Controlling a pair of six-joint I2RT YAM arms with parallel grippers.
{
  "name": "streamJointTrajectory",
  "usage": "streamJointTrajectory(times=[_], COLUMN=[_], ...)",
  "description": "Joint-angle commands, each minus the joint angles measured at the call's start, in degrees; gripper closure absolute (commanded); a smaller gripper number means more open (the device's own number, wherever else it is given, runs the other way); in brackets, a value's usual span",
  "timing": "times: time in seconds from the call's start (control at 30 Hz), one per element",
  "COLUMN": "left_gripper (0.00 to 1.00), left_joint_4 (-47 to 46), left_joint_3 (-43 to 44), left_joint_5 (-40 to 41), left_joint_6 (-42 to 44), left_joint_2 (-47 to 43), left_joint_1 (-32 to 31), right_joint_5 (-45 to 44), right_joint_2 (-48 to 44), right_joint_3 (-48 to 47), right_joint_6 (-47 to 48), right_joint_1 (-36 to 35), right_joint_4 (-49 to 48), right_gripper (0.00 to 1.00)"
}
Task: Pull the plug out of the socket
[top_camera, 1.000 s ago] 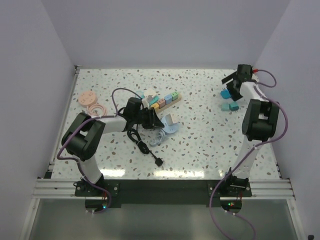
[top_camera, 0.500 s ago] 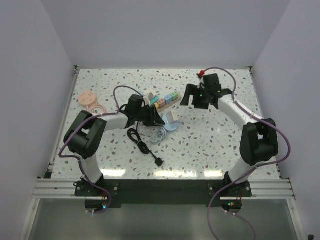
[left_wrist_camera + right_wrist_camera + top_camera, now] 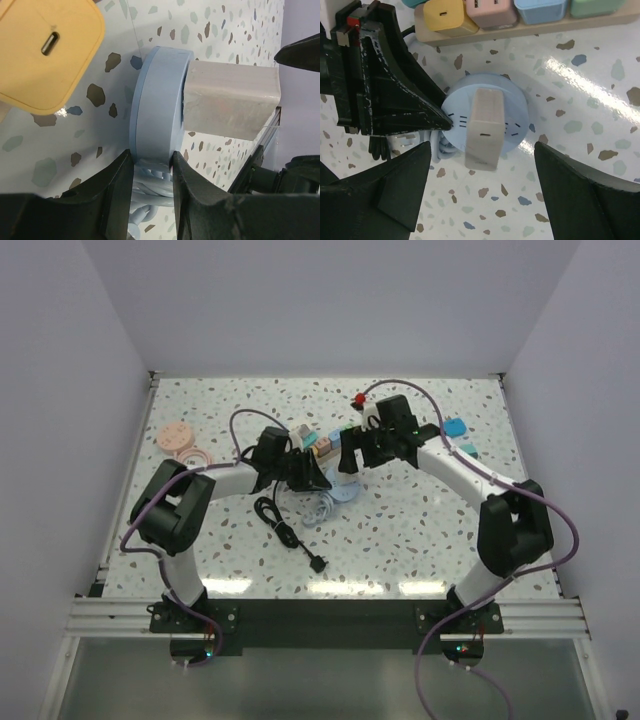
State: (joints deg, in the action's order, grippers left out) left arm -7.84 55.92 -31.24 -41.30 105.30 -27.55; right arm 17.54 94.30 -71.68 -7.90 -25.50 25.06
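Observation:
I should move my open right gripper down onto the plug's loose end [image 3: 346, 477] [image 3: 485, 130] next and close its fingers on both sides of the plug, while my left gripper holds the socket's rim.
A pale blue round socket [image 3: 516, 106] is held tilted up off the speckled table, with a beige block plug [image 3: 486, 125] standing in its middle. My left gripper [image 3: 151, 158] is shut on the socket's rim [image 3: 159, 100], its fingers [image 3: 395, 100] reaching in from the left. The plug [image 3: 230, 100] points away from those jaws. My right gripper [image 3: 483, 145] hangs open above the plug, one finger on each side, touching nothing. From above, both grippers [image 3: 322, 483] [image 3: 352, 455] meet at the socket [image 3: 343, 492] in the table's middle.
A wooden power strip [image 3: 530, 29] carrying yellow, pink, blue and green adapters lies just behind the socket. The socket's pale blue cable [image 3: 315, 512] and a black cable [image 3: 285, 527] coil in front. Pink discs [image 3: 183, 443] lie far left, teal blocks [image 3: 457, 430] far right.
My right arm has swung from the far right corner across to the middle and now hovers over the plug. The left gripper has kept its hold on the socket.

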Motion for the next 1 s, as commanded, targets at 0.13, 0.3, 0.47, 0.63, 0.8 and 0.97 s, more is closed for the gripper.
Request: streamJointTrajectory(times=[0.13, 0.3, 0.47, 0.63, 0.8, 0.97], left_gripper=[1.0, 1.0, 1.0, 0.99, 0.55, 0.45], left_joint_4=[0.36, 0.45, -0.07, -3.23, -6.05, -7.1], left_joint_3=[3.23, 3.14, 2.53, 1.47, 0.86, 0.86], left_joint_5=[-0.4, -0.22, -0.31, -0.84, 0.22, 1.18], left_joint_6=[1.04, 0.87, 0.87, 0.08, 0.17, 1.31], left_joint_2=[0.26, -0.09, -0.7, -1.58, -2.38, -0.44], left_joint_1=[-0.84, -0.93, -0.93, -0.93, -1.19, -1.19], right_joint_5=[-4.17, -8.39, -10.07, -7.17, -2.87, 1.09], right_joint_2=[5.18, 9.23, 10.99, 10.91, 9.15, 7.65], right_joint_3=[-4.43, -5.58, -6.45, -6.55, -4.96, -2.59], right_joint_6=[2.37, 0.61, -0.71, -1.94, -3.17, -5.02], right_joint_1=[-4.47, -5.27, -5.27, -5.27, -5.27, -5.27], right_joint_4=[1.22, 2.63, 2.89, 2.63, 2.36, 0.34], right_gripper=[0.18, 0.31, 0.63, 0.97, 1.0, 1.0])
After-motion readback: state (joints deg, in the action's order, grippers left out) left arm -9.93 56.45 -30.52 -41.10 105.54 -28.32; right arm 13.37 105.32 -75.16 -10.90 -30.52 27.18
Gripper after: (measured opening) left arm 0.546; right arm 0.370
